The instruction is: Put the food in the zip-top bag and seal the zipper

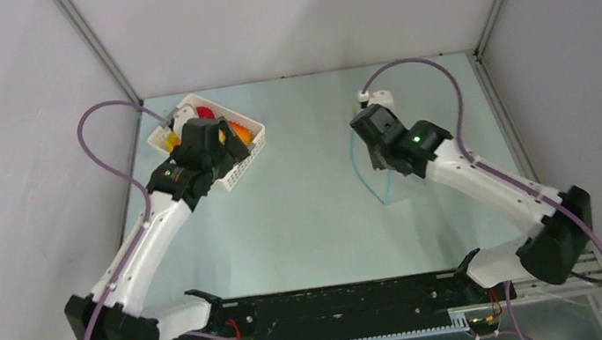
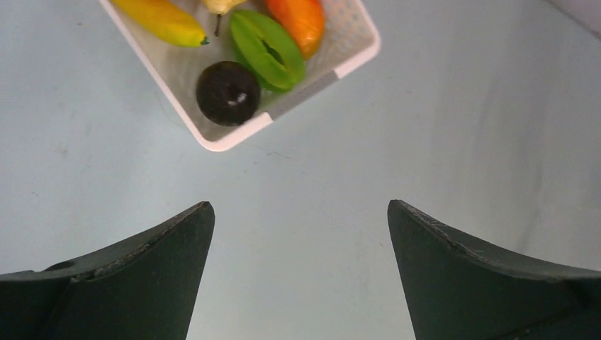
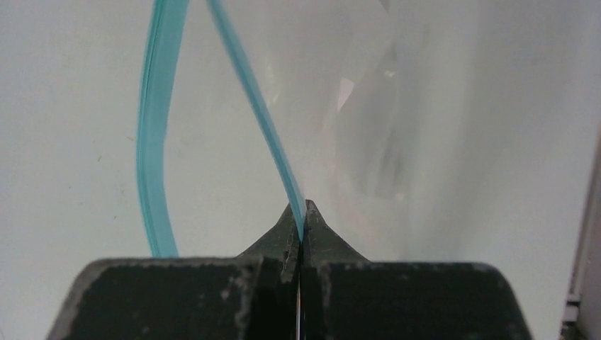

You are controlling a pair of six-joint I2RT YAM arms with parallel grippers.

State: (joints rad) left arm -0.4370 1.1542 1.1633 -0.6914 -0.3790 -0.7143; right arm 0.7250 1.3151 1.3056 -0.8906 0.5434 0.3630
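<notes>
My left gripper should move outward and down onto the pale yellow fruit and close around it, because its open fingers are above bare table, short of the basket.
The food lies in a white slotted basket at the table's far left: a yellow piece, a green piece, an orange piece and a dark purple one. My left gripper hangs open above bare table just short of the basket, nothing between its fingers. My right gripper is shut on one lip of the zipper of the clear zip-top bag. The other teal lip bows away, so the mouth gapes. From above, the bag's teal edge hangs below the right wrist.
The basket sits near the table's left edge, partly under the left wrist. Grey enclosure walls and metal posts ring the table. The arms' black base rail runs along the near edge.
</notes>
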